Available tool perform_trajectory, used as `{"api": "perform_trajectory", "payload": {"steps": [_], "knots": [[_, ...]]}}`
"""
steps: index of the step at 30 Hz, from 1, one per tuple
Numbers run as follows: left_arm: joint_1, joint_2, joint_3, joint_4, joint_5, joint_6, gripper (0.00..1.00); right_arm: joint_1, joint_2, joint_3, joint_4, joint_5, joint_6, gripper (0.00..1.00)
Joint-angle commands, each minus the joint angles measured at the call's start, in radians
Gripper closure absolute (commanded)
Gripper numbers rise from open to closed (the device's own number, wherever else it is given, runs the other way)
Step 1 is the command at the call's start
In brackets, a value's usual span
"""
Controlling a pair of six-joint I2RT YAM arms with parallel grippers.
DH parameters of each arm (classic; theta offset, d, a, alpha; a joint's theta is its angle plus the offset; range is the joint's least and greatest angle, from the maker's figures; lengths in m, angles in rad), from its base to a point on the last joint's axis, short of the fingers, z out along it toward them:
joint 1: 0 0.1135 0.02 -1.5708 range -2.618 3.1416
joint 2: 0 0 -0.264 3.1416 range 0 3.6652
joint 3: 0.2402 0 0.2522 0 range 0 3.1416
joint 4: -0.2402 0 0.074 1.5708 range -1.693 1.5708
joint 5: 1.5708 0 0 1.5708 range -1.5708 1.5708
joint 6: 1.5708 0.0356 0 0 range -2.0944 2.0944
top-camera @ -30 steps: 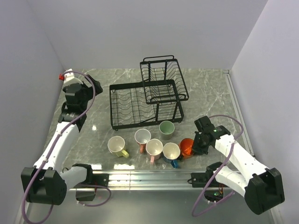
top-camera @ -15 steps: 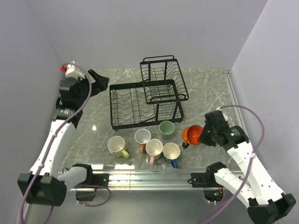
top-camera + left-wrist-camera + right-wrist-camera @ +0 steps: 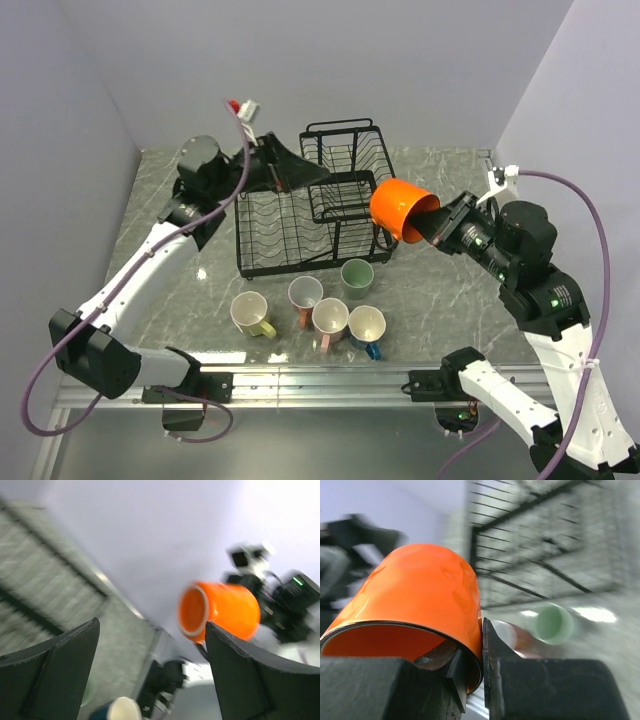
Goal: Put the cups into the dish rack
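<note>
The left gripper moves across to the orange cup's bottom end [image 3: 382, 213] [image 3: 192, 616] next, which hangs to its right in the top view, as the right gripper holds the cup's rim.
My right gripper [image 3: 435, 228] is shut on the rim of the orange cup [image 3: 398, 209] and holds it on its side in the air, just right of the black wire dish rack [image 3: 262, 262]. In the right wrist view the fingers [image 3: 492, 650] pinch the orange cup's [image 3: 420, 595] wall. My left gripper [image 3: 303, 172] is open and empty, up in the air over the rack's rear edge; its view shows the orange cup [image 3: 220, 610] beyond the tip of its right finger [image 3: 245, 675]. The yellow [image 3: 249, 312], two pink [image 3: 305, 293] [image 3: 330, 316], blue [image 3: 366, 325] and pale green [image 3: 357, 275] cups stand on the table in front of the rack.
The rack's raised upper basket [image 3: 372, 205] sits at its right rear, next to the held cup. Grey walls close in the table on the left, back and right. A metal rail [image 3: 300, 378] runs along the near edge.
My right gripper has lifted the orange cup off the table and carried it up toward the rack's right side. My left arm has swung from the far left corner over to the rack.
</note>
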Motion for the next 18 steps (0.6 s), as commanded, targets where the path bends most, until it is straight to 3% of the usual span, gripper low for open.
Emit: {"api": "perform_trajectory", "payload": {"steps": [1,4,17,18], "knots": [[-0.076,0.025,0.03,0.259,0.16,-0.13,0.09,-0.002,-0.002,0.006,0.345,-0.183,0.092,1.0],[-0.146,0.044,0.078,0.185,0.155,-0.093,0.1,-0.004,-0.028,-0.044,0.438,-0.181,0.129,1.0],[-0.311,0.085,0.07,0.186,0.155,-0.104,0.21,-0.013,-0.031,-0.097,0.544,-0.255,0.129,1.0],[-0.318,0.091,0.071,0.2,0.152,-0.108,0.26,-0.013,-0.031,-0.103,0.55,-0.26,0.13,1.0]]}}
